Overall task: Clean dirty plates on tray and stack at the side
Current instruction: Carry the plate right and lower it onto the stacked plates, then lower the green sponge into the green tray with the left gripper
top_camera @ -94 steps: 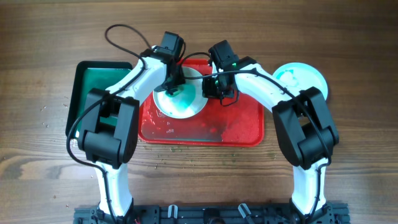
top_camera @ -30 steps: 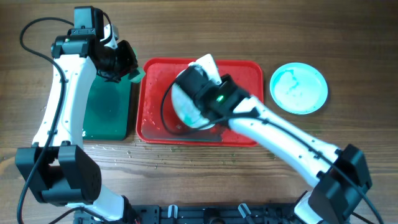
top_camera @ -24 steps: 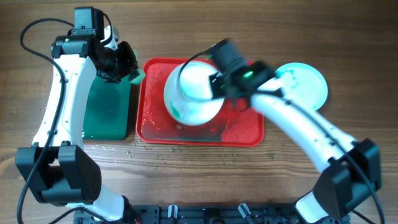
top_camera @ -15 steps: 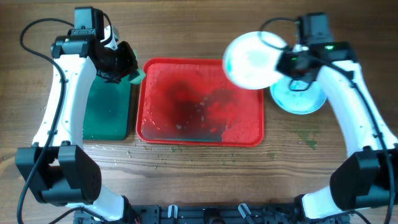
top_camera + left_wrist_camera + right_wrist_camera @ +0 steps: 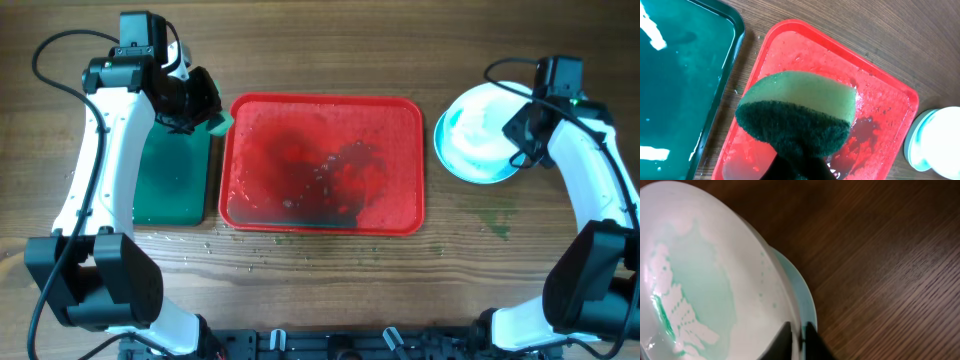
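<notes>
My left gripper has the sponge [image 5: 800, 107] and will next lower and release it onto the dark green tray [image 5: 682, 85] below, left in the overhead view, as the red tray is empty.
The red tray [image 5: 400, 115] holds no plates, only wet smears. My right gripper [image 5: 522, 135] is shut on the rim of a white plate [image 5: 478, 135] with teal-green smears. It holds it tilted on top of another plate [image 5: 468, 174] on the table right of the tray. In the right wrist view the fingertips [image 5: 811, 330] pinch the held plate's [image 5: 715, 280] edge above the lower plate's rim [image 5: 802, 297]. My left gripper [image 5: 195, 100] is shut on a green sponge [image 5: 800, 107], held above the tray's left edge [image 5: 765, 55]. The plates also show in the left wrist view [image 5: 937, 140].
A dark green tray [image 5: 170, 185] with water lies left of the red tray, and shows in the left wrist view [image 5: 680, 90]. Water drops and green specks dot the wooden table [image 5: 495, 220] in front of the trays.
My right gripper has lifted the plate off the red tray and carried it right, down onto the plate beside the tray. The left arm went to the green tray earlier and now holds still.
</notes>
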{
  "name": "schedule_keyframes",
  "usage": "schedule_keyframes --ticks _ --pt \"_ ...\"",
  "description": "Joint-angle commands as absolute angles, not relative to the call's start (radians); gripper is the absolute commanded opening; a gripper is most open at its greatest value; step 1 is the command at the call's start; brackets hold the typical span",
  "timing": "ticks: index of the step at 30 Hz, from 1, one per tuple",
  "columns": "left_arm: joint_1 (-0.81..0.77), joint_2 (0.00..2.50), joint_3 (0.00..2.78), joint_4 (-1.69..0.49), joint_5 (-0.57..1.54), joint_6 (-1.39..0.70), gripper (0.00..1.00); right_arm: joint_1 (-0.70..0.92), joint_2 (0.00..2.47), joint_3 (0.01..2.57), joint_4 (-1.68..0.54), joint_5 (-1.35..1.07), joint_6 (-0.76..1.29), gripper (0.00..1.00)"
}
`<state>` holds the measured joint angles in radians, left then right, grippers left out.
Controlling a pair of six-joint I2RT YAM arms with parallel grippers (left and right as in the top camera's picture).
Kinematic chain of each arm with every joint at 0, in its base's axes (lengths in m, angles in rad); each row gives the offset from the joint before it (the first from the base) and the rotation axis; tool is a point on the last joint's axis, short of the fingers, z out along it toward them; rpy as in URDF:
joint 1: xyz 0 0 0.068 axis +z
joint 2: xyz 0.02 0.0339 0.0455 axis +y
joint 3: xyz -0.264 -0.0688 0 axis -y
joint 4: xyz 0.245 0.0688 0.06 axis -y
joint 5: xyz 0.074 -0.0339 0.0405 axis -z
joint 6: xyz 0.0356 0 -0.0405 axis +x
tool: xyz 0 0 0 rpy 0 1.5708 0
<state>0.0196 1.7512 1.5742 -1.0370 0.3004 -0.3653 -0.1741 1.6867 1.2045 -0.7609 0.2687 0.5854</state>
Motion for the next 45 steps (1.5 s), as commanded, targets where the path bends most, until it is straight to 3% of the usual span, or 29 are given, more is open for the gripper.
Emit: schedule_keyframes --ticks 1,2,5,6,10,17,29,30,34,36,41,45 --pt "0.015 1.752 1.568 -1.037 0.294 -0.378 0.04 -0.175 1.692 1.171 -0.744 0.26 0.554 0.28" --pt "0.015 1.752 1.568 -1.037 0.294 -0.377 0.04 -0.175 1.692 1.171 -0.74 0.222 0.511 0.3" --pt "0.02 1.75 1.569 -1.033 0.278 -0.374 0.04 -0.17 1.689 1.213 -0.759 -0.01 0.366 0.56" --pt "0.024 1.747 1.569 -1.036 0.276 -0.374 0.04 -0.164 1.686 1.237 -0.781 -0.051 0.347 0.58" --pt "0.071 1.73 1.569 -1.116 0.194 -0.412 0.04 -0.063 1.681 1.392 -0.907 -0.113 0.272 0.6" --pt "0.118 1.738 1.518 -1.173 0.027 -0.5 0.04 0.127 1.711 1.402 -0.82 -0.236 0.265 0.64" --pt "0.197 1.751 1.122 -0.644 -0.13 -0.563 0.04 0.216 1.726 1.399 -0.818 -0.165 0.265 0.64" --pt "0.202 1.751 1.102 -0.619 -0.13 -0.562 0.07 0.216 1.726 1.399 -0.818 -0.163 0.265 0.64" --pt "0.206 1.75 1.076 -0.587 -0.13 -0.562 0.48 0.216 1.726 1.399 -0.813 -0.154 0.261 0.64" --pt "0.206 1.747 1.087 -0.572 -0.121 -0.582 0.59 0.216 1.726 1.4 -0.799 -0.154 0.255 0.64" --pt "0.205 1.639 1.224 -0.691 -0.102 -0.585 0.68 0.216 1.709 1.42 -0.803 -0.154 0.224 0.65" --pt "0.193 1.477 1.273 -0.736 -0.072 -0.585 0.83 0.216 1.668 1.488 -0.872 -0.154 0.131 0.7"
